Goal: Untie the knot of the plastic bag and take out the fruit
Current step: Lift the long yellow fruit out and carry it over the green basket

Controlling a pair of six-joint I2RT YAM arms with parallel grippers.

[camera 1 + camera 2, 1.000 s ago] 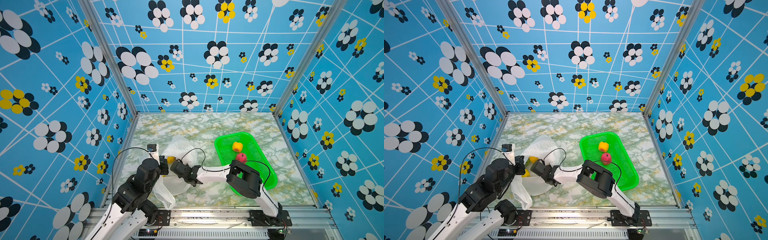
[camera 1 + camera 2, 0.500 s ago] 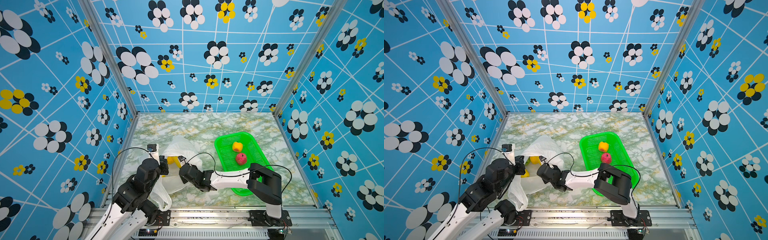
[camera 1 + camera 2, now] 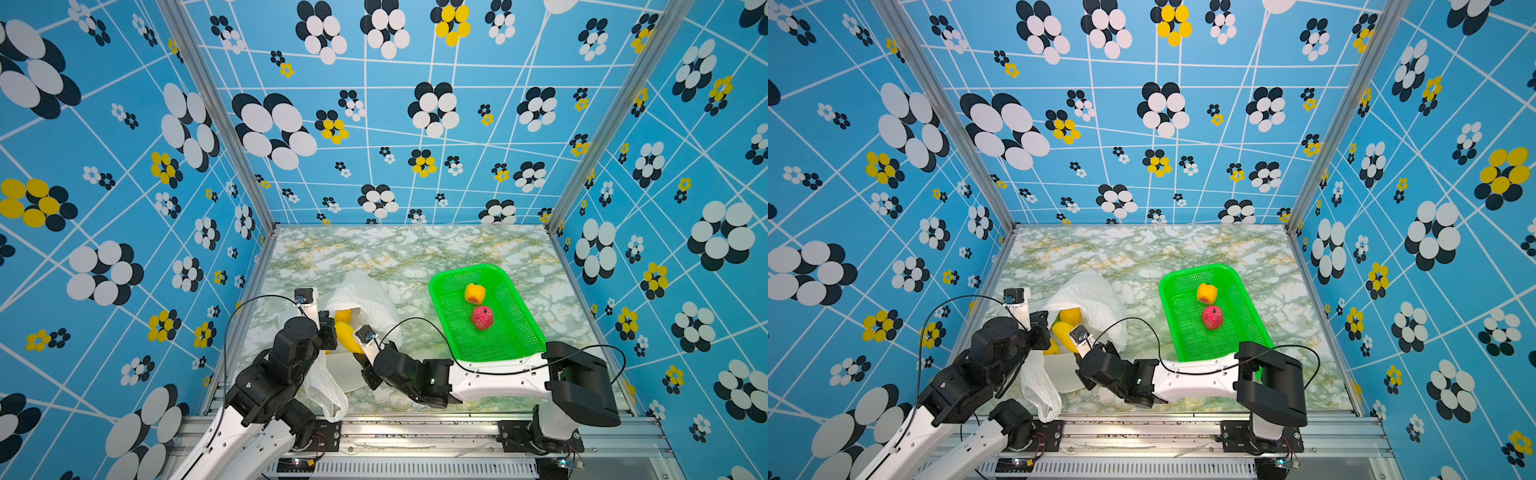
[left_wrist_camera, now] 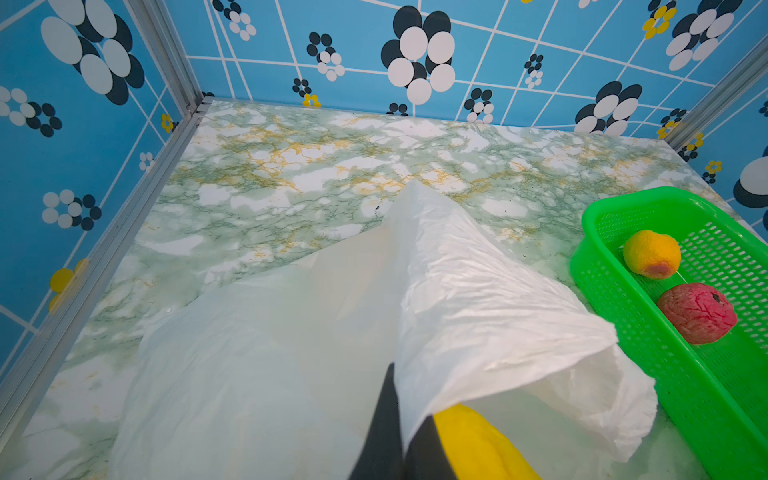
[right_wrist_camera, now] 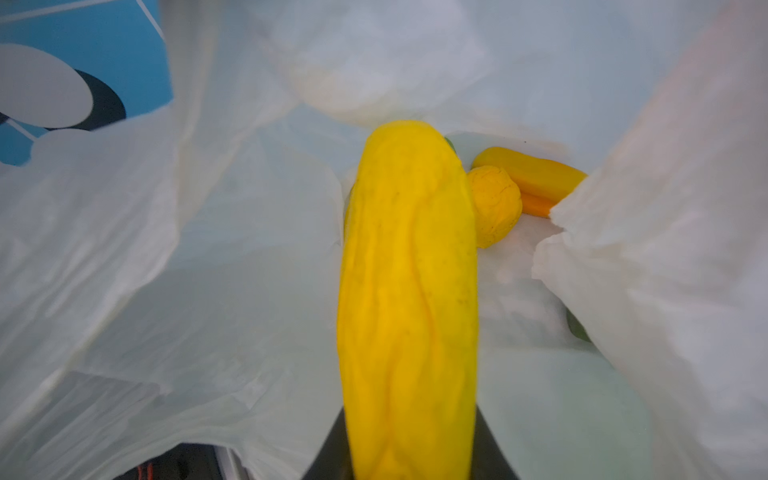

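Observation:
The basket's bottom past the red fruit (image 3: 502, 308) is bare, so my right gripper will next lift from the bag (image 3: 368, 291), swing over, lower and release the long yellow fruit there.
The white plastic bag (image 3: 368, 291) (image 3: 1094, 291) lies open at the table's left. My left gripper (image 3: 330, 328) (image 4: 405, 399) is shut on the bag's rim, holding the mouth up. My right gripper (image 3: 358, 348) (image 5: 409, 449) is shut on a long yellow fruit (image 3: 348, 337) (image 3: 1064, 332) (image 5: 407, 291) at the bag's mouth. Deeper inside the bag lie a round yellow fruit (image 5: 496, 203) and an orange long one (image 5: 536, 178). The knot is out of view.
A green mesh basket (image 3: 461, 272) (image 3: 1192, 270) (image 4: 579, 266) stands right of the bag, holding a yellow-orange fruit (image 3: 474, 293) and a red one (image 3: 482, 318). The right forearm lies across the basket's near end. Patterned walls close three sides.
My right gripper has drawn back toward the front right, pulling the long yellow fruit to the bag's mouth, and its elbow has swung right. The left gripper has held still.

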